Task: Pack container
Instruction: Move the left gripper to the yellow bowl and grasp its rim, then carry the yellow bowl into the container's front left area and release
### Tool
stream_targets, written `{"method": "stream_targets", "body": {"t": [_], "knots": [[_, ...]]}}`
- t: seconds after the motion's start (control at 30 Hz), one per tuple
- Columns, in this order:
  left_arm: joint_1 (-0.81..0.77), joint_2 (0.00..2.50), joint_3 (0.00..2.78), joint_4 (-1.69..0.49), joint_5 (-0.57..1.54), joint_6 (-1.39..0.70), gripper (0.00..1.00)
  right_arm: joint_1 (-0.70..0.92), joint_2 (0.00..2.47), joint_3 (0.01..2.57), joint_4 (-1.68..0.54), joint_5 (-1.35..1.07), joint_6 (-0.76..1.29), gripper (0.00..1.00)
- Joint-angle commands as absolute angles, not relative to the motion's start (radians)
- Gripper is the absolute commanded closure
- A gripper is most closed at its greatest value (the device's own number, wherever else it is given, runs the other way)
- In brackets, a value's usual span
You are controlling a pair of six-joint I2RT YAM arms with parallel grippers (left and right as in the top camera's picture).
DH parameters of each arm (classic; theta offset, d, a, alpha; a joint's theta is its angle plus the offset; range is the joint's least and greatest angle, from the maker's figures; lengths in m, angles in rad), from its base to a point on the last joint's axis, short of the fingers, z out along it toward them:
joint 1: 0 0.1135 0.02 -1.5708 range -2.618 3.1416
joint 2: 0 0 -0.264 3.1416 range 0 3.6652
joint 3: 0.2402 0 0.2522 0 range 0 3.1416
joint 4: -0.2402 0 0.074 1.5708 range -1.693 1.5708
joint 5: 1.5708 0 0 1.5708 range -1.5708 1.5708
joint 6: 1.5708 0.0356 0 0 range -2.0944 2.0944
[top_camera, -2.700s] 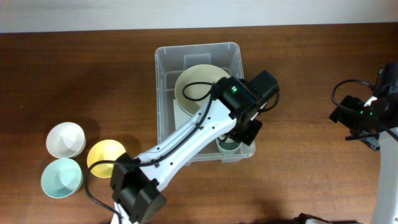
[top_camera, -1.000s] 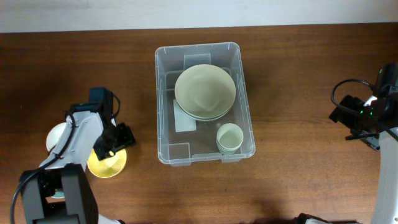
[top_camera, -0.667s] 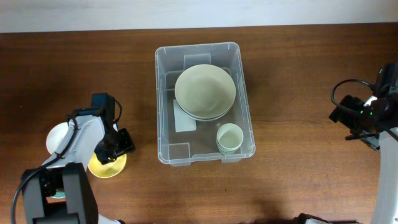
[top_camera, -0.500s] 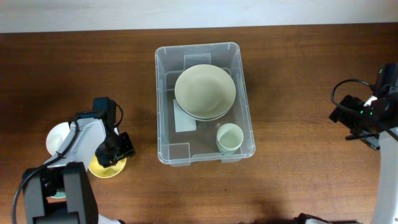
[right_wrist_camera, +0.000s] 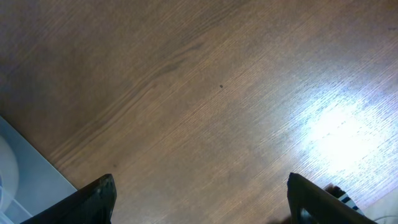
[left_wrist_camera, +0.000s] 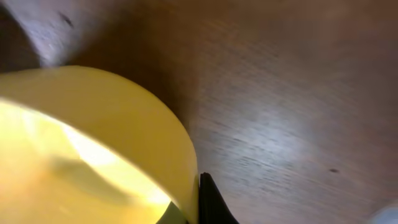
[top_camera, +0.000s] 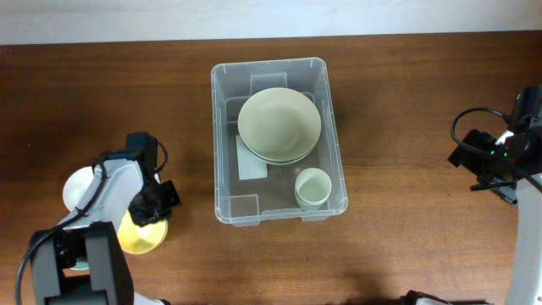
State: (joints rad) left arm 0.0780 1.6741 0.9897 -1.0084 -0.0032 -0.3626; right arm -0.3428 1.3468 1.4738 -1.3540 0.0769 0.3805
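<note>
The yellow bowl [top_camera: 138, 235] will go up over the container's side next in my left gripper. Then it will go down into the container's empty corner beside the small pale cup [top_camera: 312, 188].
The clear container [top_camera: 218, 144] stands mid-table, holding a pale green bowl [top_camera: 279, 125] and a small pale cup [top_camera: 312, 188]. To its left my left gripper [top_camera: 157, 206] is shut on the right rim of a yellow bowl [top_camera: 138, 235]. In the left wrist view the yellow bowl [left_wrist_camera: 93, 124] fills the left side. One black fingertip [left_wrist_camera: 210, 205] presses its outer wall, and my left gripper [left_wrist_camera: 196, 210] pinches the rim. At the far right edge my right gripper [top_camera: 481, 161] hovers, and the right wrist view shows my right gripper [right_wrist_camera: 202, 202] open over bare wood.
A white bowl [top_camera: 78, 188] sits just left of the yellow one, partly under my left arm. A pale corner of the container [right_wrist_camera: 5, 171] shows at the left edge of the right wrist view. Brown wooden table [top_camera: 406, 102] lies between the container and the right arm.
The left arm left the container, came down by the yellow bowl and its jaws closed on the rim. The bowl shifted slightly toward the front. The right arm has not moved.
</note>
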Motion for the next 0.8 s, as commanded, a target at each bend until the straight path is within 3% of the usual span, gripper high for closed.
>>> {"method": "stream_targets", "body": {"t": [0.0,0.3,0.77], "knots": [[0.044,1.660,1.168,-1.066,0.032,-0.347,0.99,-0.348,1.328,1.483,-1.351,0.082,0.371,0.17],[-0.195,1.576,1.603,-1.220,0.030,-0.354,0.99,-0.348,1.328,1.483,-1.351,0.082,0.371,0.17],[-0.659,1.677,1.654,-1.203,0.027,-0.435,0.99,-0.348,1.328,1.483,-1.351,0.082,0.371,0.16]]}}
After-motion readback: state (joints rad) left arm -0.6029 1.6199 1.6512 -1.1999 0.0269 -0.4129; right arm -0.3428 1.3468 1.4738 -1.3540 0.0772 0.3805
